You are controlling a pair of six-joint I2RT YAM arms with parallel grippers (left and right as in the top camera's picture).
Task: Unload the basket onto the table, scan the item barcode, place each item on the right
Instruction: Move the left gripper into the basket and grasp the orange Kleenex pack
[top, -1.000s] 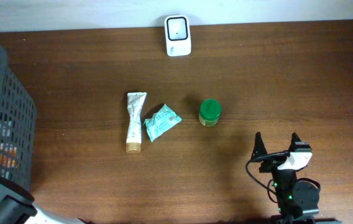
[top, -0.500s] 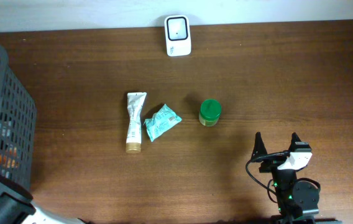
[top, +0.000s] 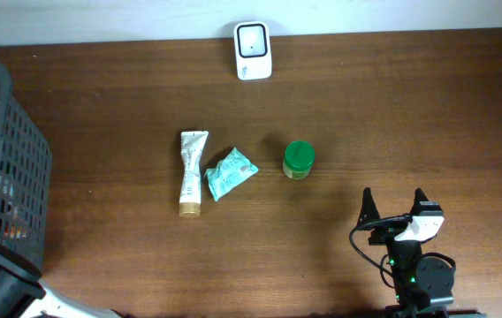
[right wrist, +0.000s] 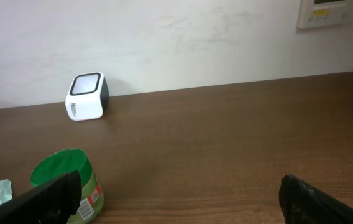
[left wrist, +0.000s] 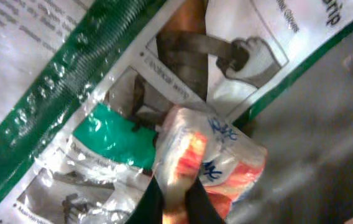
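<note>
My left gripper rises from the basket next, crosses toward the white tube and lowers to release the packet on the tabletop beside it, since that spot is clear.
In the left wrist view my left gripper (left wrist: pixel 175 194) is shut on the edge of a crinkly orange-and-white packet (left wrist: pixel 210 155). The packet lies on a large white-and-green printed bag (left wrist: pixel 71 93) inside the basket. No barcode shows on the packet. The white barcode scanner (top: pixel 253 50) stands at the table's far edge, also seen in the right wrist view (right wrist: pixel 86 96). My right gripper (top: pixel 394 199) hangs open over bare table at the front right, nothing between its fingers (right wrist: pixel 46 199).
A dark mesh basket (top: pixel 3 159) stands at the left edge, with the left arm reaching into it. A white tube (top: pixel 192 172), a teal packet (top: pixel 230 173) and a green-lidded jar (top: pixel 299 160) lie mid-table. The jar (right wrist: pixel 68 183) is just left of my right gripper.
The left arm's part at the lower left by the basket has shifted slightly. The table items and the right arm have not moved.
</note>
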